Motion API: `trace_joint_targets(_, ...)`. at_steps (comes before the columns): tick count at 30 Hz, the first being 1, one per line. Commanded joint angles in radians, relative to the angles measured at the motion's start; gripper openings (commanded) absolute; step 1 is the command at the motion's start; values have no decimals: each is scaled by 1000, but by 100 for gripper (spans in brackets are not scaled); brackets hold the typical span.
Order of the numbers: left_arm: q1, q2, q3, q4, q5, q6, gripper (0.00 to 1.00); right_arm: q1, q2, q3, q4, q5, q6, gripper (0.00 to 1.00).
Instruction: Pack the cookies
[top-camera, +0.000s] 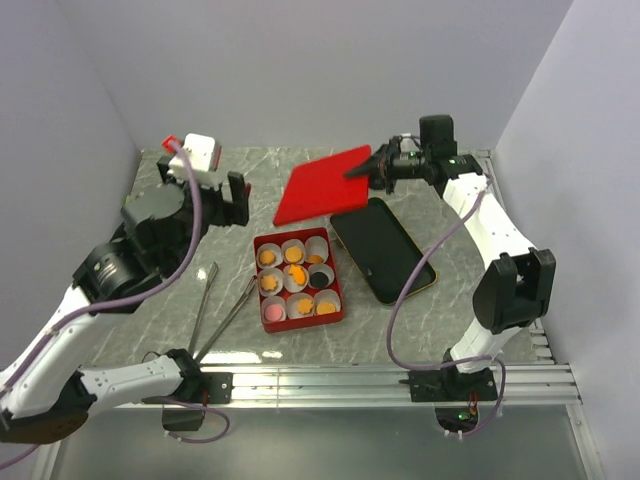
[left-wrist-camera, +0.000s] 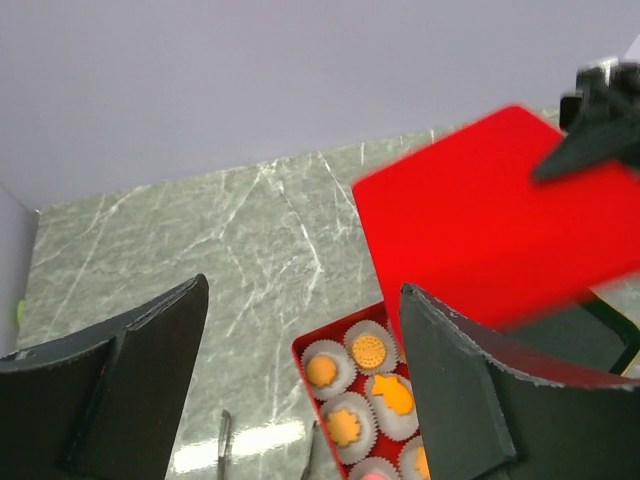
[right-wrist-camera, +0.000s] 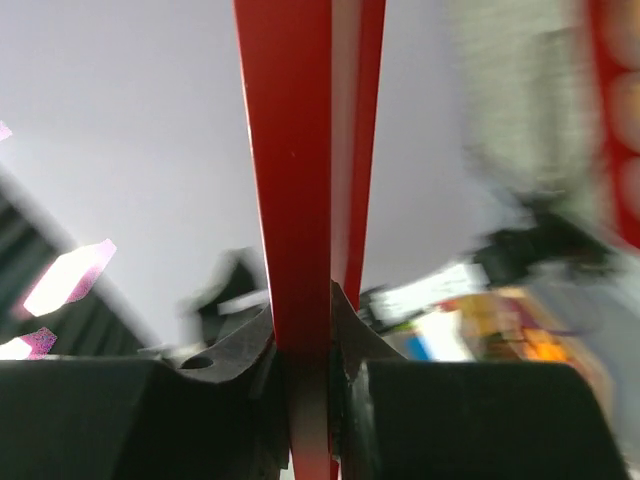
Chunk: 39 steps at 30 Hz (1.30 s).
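Observation:
My right gripper should next draw the lid back and down over the uncovered cookies and release it, because the open red box (top-camera: 336, 282) (right-wrist-camera: 620, 115) is below and back from my right gripper.
The cookies (top-camera: 294, 279) lie in white paper cups inside a red box (top-camera: 336, 282) at mid table; most are orange and one (top-camera: 272, 313) is pink. In the left wrist view several orange cookies (left-wrist-camera: 369, 349) show between the fingers, far below them. My left gripper (top-camera: 240, 203) (left-wrist-camera: 300, 400) hovers open and empty, up and to the left of the box. My right gripper (top-camera: 362, 172) (right-wrist-camera: 305, 340) is shut on the edge of the red lid (top-camera: 322, 185) (right-wrist-camera: 300, 200) (left-wrist-camera: 490, 220), which is tilted behind the box.
A black tray (top-camera: 382, 250) with a gold rim lies right of the box. Metal tweezers (top-camera: 225, 315) and a thin metal tool (top-camera: 203, 292) lie left of it, near the front. Grey walls close in the table on three sides.

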Motion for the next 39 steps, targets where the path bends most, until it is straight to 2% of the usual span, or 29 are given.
trace_joint_targets(1,36,72,96,-57,65,-50,83,-4,-119,-50,-310,71,-480,0)
trace_joint_targets(4,143,119,142,-54,256,-101,85,-2,-174,-168,-272,68,-590,0)
trace_joint_targets(5,238,138,143,-54,325,-119,85,-1,-185,-193,-263,62,-617,0)
trace_joint_targets(6,287,149,143,-54,391,-139,86,-1,-199,-239,-249,59,-644,0)
trace_joint_targets(7,336,161,143,-57,524,-182,87,1,-207,-263,-232,36,-678,0)
trace_joint_targets(9,424,176,104,-36,587,-219,87,-1,-230,-337,-156,4,-689,0)
trace_joint_targets(12,556,185,-19,45,844,-329,90,9,-254,-386,-88,-30,-703,0)
trace_joint_targets(13,617,211,-86,65,992,-403,86,15,-257,-391,-77,-38,-726,0)
trace_joint_targets(15,666,235,-162,129,1119,-478,84,44,-264,-411,-28,-38,-727,0)
trace_joint_targets(16,688,238,-244,156,1162,-533,97,53,-267,-417,-8,-36,-720,0)
trace_joint_targets(18,688,206,-323,235,1173,-567,98,88,-276,-445,64,-14,-694,0)
trace_joint_targets(20,691,175,-404,248,1162,-561,100,108,-279,-466,121,16,-669,0)
trace_joint_targets(24,703,143,-540,303,1254,-586,99,197,-244,-529,266,63,-612,0)
trace_joint_targets(28,703,91,-700,391,1288,-650,99,228,-190,-549,342,99,-573,0)
trace_joint_targets(33,703,66,-766,375,1274,-618,99,228,-130,-604,522,85,-456,0)
trace_joint_targets(39,703,98,-806,343,1236,-561,99,231,-83,-643,656,71,-369,0)
